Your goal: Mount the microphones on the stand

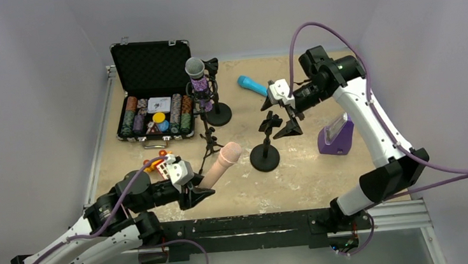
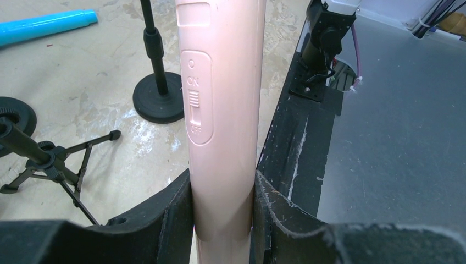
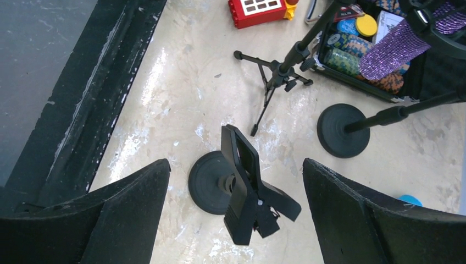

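Next, my left gripper carries the pale pink microphone across into the middle stand's empty clip (image 1: 270,124) and releases, as the clip lies outward, to its right in the top view.
My left gripper (image 1: 200,190) is shut on the handle of the pale pink microphone (image 1: 222,162), held off the table and tilted up to the right; its ON/OFF switch (image 2: 196,104) faces the left wrist camera, both fingers (image 2: 173,217) pressed on it. The glittery purple microphone (image 1: 198,76) sits in the ring mount of the small tripod stand (image 1: 219,114). The blue microphone (image 1: 251,85) lies on the table at the back. My right gripper (image 1: 279,115) is open and empty, hovering over the empty clip (image 3: 244,176) of the middle round-base stand (image 1: 265,157).
A small tripod stand (image 1: 210,143) stands between the two grippers. An open black case of poker chips (image 1: 155,113) is at the back left. A red toy block (image 3: 257,10) lies by my left gripper. A purple holder (image 1: 336,137) sits at the right.
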`<state>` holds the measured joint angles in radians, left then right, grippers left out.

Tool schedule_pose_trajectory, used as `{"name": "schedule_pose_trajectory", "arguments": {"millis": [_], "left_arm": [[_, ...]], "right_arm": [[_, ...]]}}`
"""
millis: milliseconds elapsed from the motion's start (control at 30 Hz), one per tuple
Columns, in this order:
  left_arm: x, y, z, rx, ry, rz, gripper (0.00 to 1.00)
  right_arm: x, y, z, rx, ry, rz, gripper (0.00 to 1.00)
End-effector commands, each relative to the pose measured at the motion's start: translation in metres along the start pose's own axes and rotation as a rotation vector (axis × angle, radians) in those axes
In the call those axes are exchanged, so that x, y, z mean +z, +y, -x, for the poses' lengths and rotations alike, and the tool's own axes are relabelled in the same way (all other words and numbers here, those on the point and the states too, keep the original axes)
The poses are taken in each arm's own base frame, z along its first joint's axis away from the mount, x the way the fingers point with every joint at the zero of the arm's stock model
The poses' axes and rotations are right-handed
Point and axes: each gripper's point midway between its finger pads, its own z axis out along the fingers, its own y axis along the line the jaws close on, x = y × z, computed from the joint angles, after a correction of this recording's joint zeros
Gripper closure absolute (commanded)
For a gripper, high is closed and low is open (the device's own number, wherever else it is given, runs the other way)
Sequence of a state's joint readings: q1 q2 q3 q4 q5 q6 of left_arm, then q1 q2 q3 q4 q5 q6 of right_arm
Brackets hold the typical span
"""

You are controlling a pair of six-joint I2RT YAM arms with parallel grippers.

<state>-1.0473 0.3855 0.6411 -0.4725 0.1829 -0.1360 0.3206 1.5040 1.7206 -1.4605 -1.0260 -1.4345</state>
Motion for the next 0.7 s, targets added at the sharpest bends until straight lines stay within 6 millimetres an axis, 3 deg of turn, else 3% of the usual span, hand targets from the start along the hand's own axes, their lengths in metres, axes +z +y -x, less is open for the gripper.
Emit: {"name": "schedule_pose_trajectory", "arguments": {"millis": [0, 133, 267, 433, 567, 667], "left_arm": [[-0.003, 0.003, 0.009, 0.023, -0.034, 0.015, 1.0], [-0.004, 0.003, 0.01, 0.024, -0.04, 0.014, 1.0], [-0.004, 0.002, 0.01, 0.02, -0.041, 0.014, 1.0], [-0.004, 0.003, 0.011, 0.015, -0.051, 0.02, 1.0], [-0.002, 0.004, 0.012, 0.011, -0.062, 0.026, 1.0], [0.002, 0.005, 0.013, 0.012, -0.071, 0.027, 1.0]], "right_arm": [[0.002, -0.006, 0.006, -0.031, 0.023, -0.004, 0.07], [0.009, -0.01, -0.004, 0.003, 0.047, 0.02, 0.12], [0.016, -0.008, -0.005, 0.041, 0.046, 0.053, 0.25], [0.02, -0.006, -0.005, 0.109, 0.045, 0.036, 0.53], [0.018, -0.002, 0.002, 0.18, 0.037, -0.028, 0.82], [0.022, 0.004, 0.009, 0.228, 0.022, -0.052, 0.88]]}}
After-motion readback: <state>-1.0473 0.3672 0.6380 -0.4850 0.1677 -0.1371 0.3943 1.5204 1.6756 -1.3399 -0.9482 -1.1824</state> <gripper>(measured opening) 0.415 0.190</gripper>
